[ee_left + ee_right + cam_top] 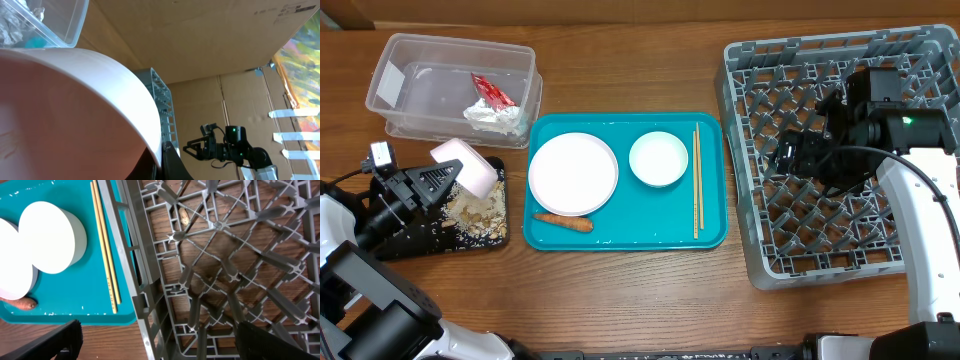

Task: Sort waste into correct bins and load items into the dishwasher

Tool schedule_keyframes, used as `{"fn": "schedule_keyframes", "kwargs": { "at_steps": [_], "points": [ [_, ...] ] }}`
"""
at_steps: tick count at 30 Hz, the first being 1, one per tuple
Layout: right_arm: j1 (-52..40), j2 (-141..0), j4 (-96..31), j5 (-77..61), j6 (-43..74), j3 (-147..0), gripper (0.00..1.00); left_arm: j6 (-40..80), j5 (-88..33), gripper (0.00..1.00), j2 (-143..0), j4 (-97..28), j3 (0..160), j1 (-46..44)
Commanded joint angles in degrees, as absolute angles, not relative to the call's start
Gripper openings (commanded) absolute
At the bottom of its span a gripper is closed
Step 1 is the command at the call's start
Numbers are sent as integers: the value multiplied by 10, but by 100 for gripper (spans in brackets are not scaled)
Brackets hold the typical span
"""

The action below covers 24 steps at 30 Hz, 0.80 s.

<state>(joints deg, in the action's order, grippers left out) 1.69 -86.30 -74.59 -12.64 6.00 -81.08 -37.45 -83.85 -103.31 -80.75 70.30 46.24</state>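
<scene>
My left gripper moves to the right in the overhead view next, turns the bowl upright and lowers it between carrot (563,221) and chopsticks, where the tray is bare.
My left gripper (448,180) is shut on a pinkish-white bowl (468,165), tipped on its side over the black tray (492,232), where beige food scraps (478,208) lie. The bowl fills the lower left of the left wrist view (75,105). The clear tub (415,60) holds a red wrapper (492,92) and crumpled silver foil (496,116). On the teal tray (620,235) are a plate (573,172), a bowl (658,158), chopsticks (697,180) and a carrot (563,221). My right gripper (155,340) is open and empty over the grey dish rack (750,200).
The rack's left rim (145,305) lies between my right fingers, beside the teal tray's corner (75,315). The chopsticks (105,255) and bowl (47,237) show in the right wrist view. Bare wooden table lies in front of the trays.
</scene>
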Motion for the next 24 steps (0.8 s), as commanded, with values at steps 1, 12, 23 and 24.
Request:
{"fn": "schedule_keyframes", "kwargs": {
  "at_steps": [1,12,23,24],
  "points": [
    [16,-856,-745,-124,59,-813,100,-346,-856,4,-1035,-811,697,466],
    [16,-856,-753,-124,59,-813,100,-265,-881,4,-1035,-831,697,470],
    [16,-856,-751,-124,59,-813,100,-349,-850,4,-1034,-827,698,455],
    [16,-856,-751,-124,59,-813,100,-363,-844,4,-1034,-827,700,447]
  ]
}}
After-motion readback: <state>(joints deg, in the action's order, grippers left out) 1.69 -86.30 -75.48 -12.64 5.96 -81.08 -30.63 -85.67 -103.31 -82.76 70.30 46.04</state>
